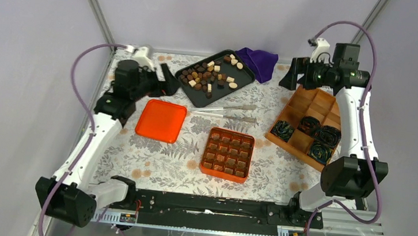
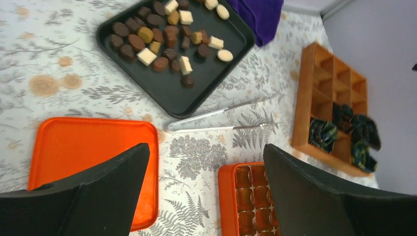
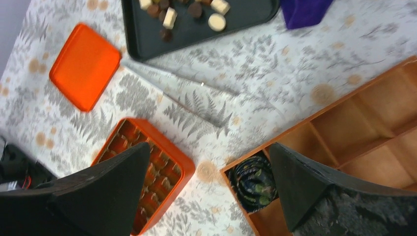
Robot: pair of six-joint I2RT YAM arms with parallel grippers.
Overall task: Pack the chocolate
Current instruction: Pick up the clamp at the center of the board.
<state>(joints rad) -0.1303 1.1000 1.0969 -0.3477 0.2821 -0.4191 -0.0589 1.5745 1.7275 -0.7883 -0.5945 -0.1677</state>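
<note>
My left gripper moves down to the right in the top view, onto the middle of the tongs' tray-side arm (image 1: 222, 108) (image 2: 224, 109) next. A gap parts the tongs' arms there, hence this spot.
The chocolate (image 1: 208, 74), many small dark, mid-brown and cream pieces, lies loose on a black tray (image 1: 200, 100) at the back centre. It also shows in the left wrist view (image 2: 167, 34) and the right wrist view (image 3: 169, 17). An orange compartment box (image 1: 208, 151) sits in the front centre, its cells lined with glossy amber cups. My left gripper (image 1: 166, 85) is open and empty, in the air left of the tray; its wrist view (image 2: 206, 150) looks down between the lid and the box (image 2: 227, 196). My right gripper (image 1: 292, 74) is open and empty at the back right, seen also from its wrist (image 3: 209, 147).
An orange lid (image 1: 161, 120) lies flat left of the box. Metal tongs (image 1: 224, 111) lie between tray and box. A wooden divided crate (image 1: 306, 107) at the right holds dark crinkled rolls (image 1: 310, 125). A purple cloth (image 1: 257, 62) lies behind the tray.
</note>
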